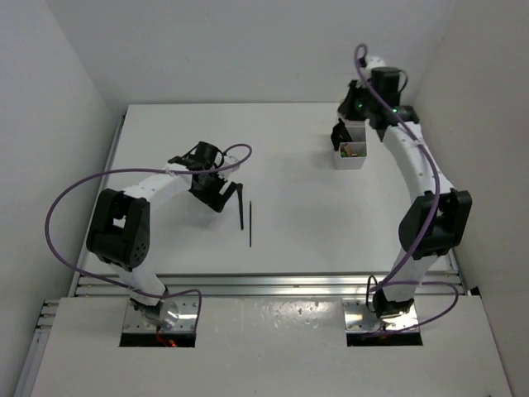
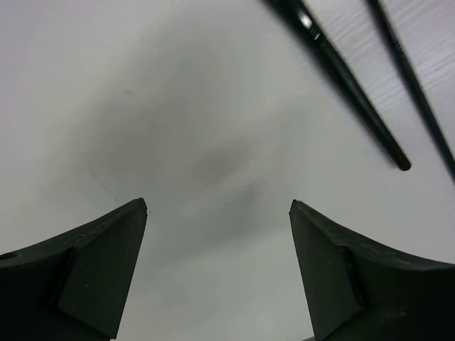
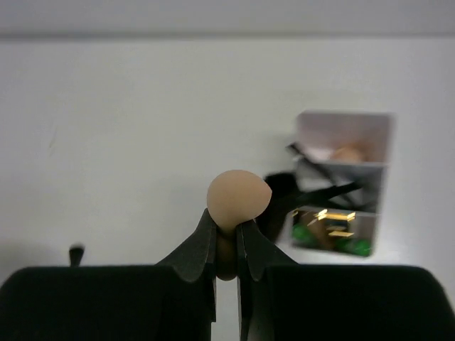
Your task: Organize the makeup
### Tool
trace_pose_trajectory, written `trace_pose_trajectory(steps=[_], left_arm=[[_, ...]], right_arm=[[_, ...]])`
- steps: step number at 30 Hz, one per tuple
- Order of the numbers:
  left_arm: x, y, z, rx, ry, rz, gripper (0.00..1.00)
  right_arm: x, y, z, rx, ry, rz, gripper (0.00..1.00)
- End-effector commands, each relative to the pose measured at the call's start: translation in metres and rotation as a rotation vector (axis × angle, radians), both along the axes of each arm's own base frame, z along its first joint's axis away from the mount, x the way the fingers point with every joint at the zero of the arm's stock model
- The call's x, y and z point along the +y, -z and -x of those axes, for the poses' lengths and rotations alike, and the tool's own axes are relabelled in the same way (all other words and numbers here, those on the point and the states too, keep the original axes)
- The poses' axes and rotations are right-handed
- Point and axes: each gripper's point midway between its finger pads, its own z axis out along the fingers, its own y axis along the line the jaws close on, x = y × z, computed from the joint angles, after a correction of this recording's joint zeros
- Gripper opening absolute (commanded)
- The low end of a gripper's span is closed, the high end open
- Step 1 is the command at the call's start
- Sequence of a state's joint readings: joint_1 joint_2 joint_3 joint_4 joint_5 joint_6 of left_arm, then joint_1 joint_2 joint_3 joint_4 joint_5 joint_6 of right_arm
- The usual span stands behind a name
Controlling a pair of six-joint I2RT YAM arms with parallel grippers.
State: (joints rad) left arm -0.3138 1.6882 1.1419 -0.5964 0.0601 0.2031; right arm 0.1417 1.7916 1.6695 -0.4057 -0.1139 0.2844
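Note:
My right gripper holds the sponge and next needs to turn it and carry it across to the white box [image 1: 350, 160], then down over the box's far section.
A beige egg-shaped sponge [image 3: 238, 197] is squeezed between the tips of my right gripper [image 3: 227, 222], which is shut on it. This gripper [image 1: 340, 137] hovers just left of the white compartment box [image 1: 350, 160]. In the box [image 3: 343, 126] I see another beige sponge [image 3: 348, 153], black brushes [image 3: 320, 177] and green and brown tubes [image 3: 334, 238]. My left gripper [image 2: 219, 206] stands open over bare table with nothing between its fingers. Two thin black brushes [image 2: 348, 85] [image 2: 416, 85] lie just past it to the right, also visible from above [image 1: 241, 207] [image 1: 250, 225] beside the left gripper [image 1: 221, 198].
White walls close off the table at the back and on both sides. The box stands at the back right, close under the right arm's wrist. The end of a black brush shows on the table at the left of the right wrist view.

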Motion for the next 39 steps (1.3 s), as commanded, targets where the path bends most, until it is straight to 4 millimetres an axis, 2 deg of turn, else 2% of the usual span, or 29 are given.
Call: trace_pose_trajectory(steps=[1,2,3,4,5,6,7,10,12,13,14,16,17,22,26,30,34,36,39], left_arm=[[-0.019,-0.026,-0.023,-0.076,0.091,-0.029,0.87],[-0.018,-0.027,-0.027,-0.08,0.097,-0.043,0.87],[-0.026,-0.036,-0.037,-0.108,0.104,-0.041,0.87],[-0.031,-0.031,-0.04,-0.099,0.113,-0.044,0.87],[-0.03,-0.031,-0.044,-0.099,0.117,-0.059,0.87],[-0.032,-0.038,-0.055,-0.125,0.111,-0.06,0.87],[-0.038,-0.039,-0.058,-0.13,0.12,-0.058,0.87],[-0.039,-0.037,-0.061,-0.121,0.12,-0.061,0.87],[-0.04,-0.032,-0.06,-0.106,0.105,-0.057,0.87],[-0.04,-0.028,-0.06,-0.096,0.097,-0.057,0.87],[-0.04,-0.028,-0.06,-0.094,0.087,-0.052,0.87],[-0.039,-0.02,-0.056,-0.07,0.07,-0.052,0.87],[-0.039,-0.017,-0.052,-0.058,0.061,-0.051,0.87],[-0.041,-0.013,-0.051,-0.044,0.069,-0.039,0.87],[-0.038,-0.011,-0.052,-0.044,0.06,-0.039,0.87],[-0.036,-0.006,-0.049,-0.035,0.06,-0.042,0.87],[-0.039,-0.01,-0.05,-0.048,0.055,-0.024,0.87],[-0.038,-0.007,-0.048,-0.04,0.055,-0.028,0.87],[-0.034,-0.007,-0.047,-0.038,0.046,-0.028,0.87]], right_arm=[[-0.053,-0.009,-0.026,-0.039,0.146,-0.014,0.0],[-0.067,-0.011,-0.031,-0.037,0.204,-0.057,0.0],[-0.074,-0.013,-0.039,-0.061,0.235,-0.072,0.0],[-0.074,0.0,-0.045,-0.044,0.252,-0.083,0.0],[-0.099,0.003,-0.05,-0.047,0.327,-0.116,0.0],[-0.103,0.002,-0.057,-0.07,0.347,-0.128,0.0],[-0.107,0.022,-0.065,-0.038,0.37,-0.141,0.0],[-0.107,0.019,-0.085,-0.05,0.375,-0.158,0.0],[-0.105,0.036,-0.096,-0.028,0.373,-0.16,0.0],[-0.106,0.036,-0.1,-0.029,0.378,-0.159,0.0],[-0.106,0.055,-0.104,-0.001,0.385,-0.155,0.0],[-0.109,0.06,-0.107,0.005,0.412,-0.17,0.0],[-0.108,0.07,-0.11,0.016,0.416,-0.171,0.0],[-0.113,0.097,-0.112,0.03,0.45,-0.169,0.0],[-0.111,0.111,-0.114,0.037,0.449,-0.17,0.03],[-0.112,0.118,-0.115,0.035,0.457,-0.177,0.12],[-0.112,0.126,-0.119,0.039,0.471,-0.192,0.36],[-0.108,0.127,-0.121,0.041,0.454,-0.201,0.45],[-0.102,0.118,-0.123,0.007,0.416,-0.183,0.53]])
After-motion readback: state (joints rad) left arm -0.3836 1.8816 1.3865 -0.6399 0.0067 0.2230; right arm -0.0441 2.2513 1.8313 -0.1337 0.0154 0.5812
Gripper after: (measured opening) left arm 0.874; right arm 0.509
